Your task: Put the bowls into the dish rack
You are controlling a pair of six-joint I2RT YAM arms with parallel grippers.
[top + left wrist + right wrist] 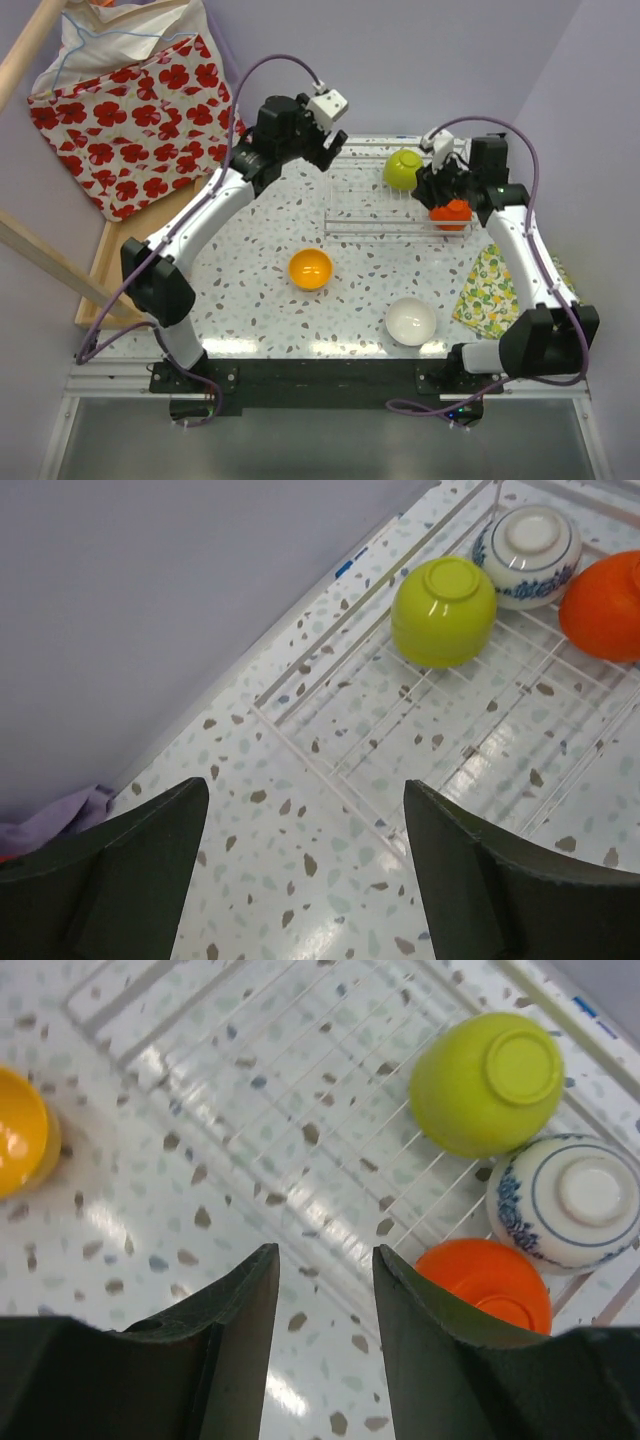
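Observation:
My right gripper is going back and to the left in the top view next, down onto the orange-yellow bowl's near rim (313, 288), because the orange-yellow bowl is still outside the rack (375, 236).
The wire dish rack (375, 236) stands at the back of the table. In it, upside down, are a lime green bowl (402, 169), a blue-patterned bowl (527, 542) and a red-orange bowl (452, 214). An orange-yellow bowl (310, 268) and a white bowl (411, 321) sit upright on the table in front. My left gripper (330, 150) is open and empty above the rack's far left corner (320, 770). My right gripper (432, 192) is open and empty above the rack's front rail, beside the red-orange bowl (484, 1282). The right wrist view also shows the lime bowl (487, 1082) and the orange-yellow bowl (20, 1145).
A floral bag (130, 110) and a wooden tray (105, 270) are at the table's left end. A fruit-patterned cloth (492, 290) lies at the right edge. The purple wall stands close behind the rack. A purple cloth (50, 815) shows at the left wrist view's edge.

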